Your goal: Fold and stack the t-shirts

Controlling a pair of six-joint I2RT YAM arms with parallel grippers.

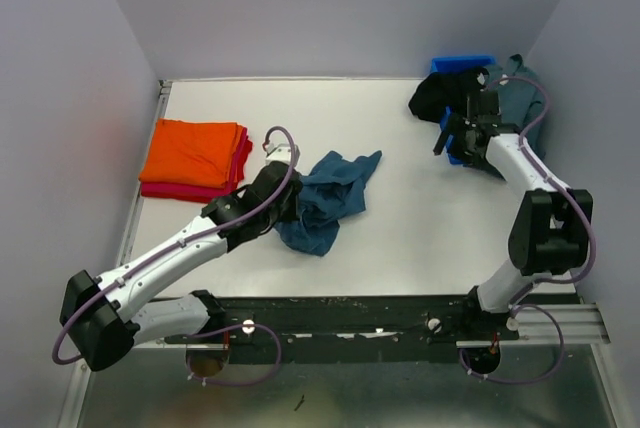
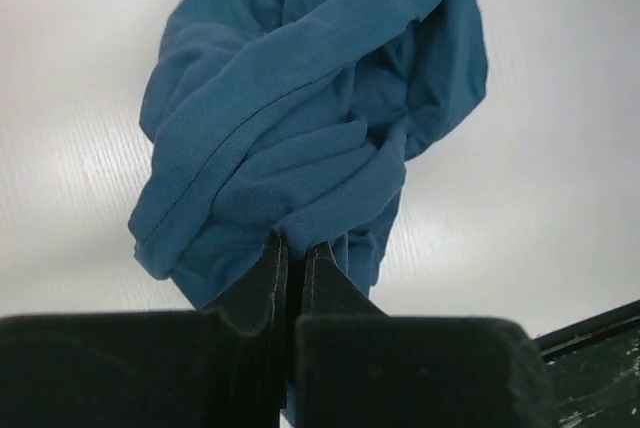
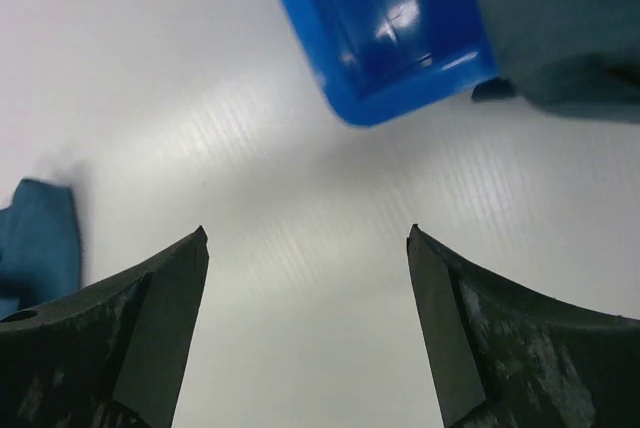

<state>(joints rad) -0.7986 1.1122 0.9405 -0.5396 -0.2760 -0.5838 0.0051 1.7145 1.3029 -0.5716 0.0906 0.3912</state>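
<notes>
Next, my right gripper moves to the left in the top view and down onto a loose fold of the dark teal blue t-shirt, to the left of the end that sticks out toward the blue bin (image 1: 462, 64).
A crumpled dark teal blue t-shirt (image 1: 330, 198) lies mid-table and fills the left wrist view (image 2: 300, 118). My left gripper (image 1: 283, 210) is shut on its near edge (image 2: 295, 248). A folded orange t-shirt (image 1: 193, 151) lies on a folded crimson red t-shirt (image 1: 235, 176) at the left. A black t-shirt (image 1: 440, 95) and a grey-blue t-shirt (image 1: 520, 98) hang over the blue bin (image 1: 462, 64). My right gripper (image 1: 447, 138) is open and empty above bare table (image 3: 305, 248), beside the bin.
The blue plastic bin (image 3: 390, 28) stands at the back right corner, with grey-blue cloth (image 3: 560, 28) draped over it. White walls close the table at the left, back and right. A metal rail (image 1: 400, 318) runs along the near edge.
</notes>
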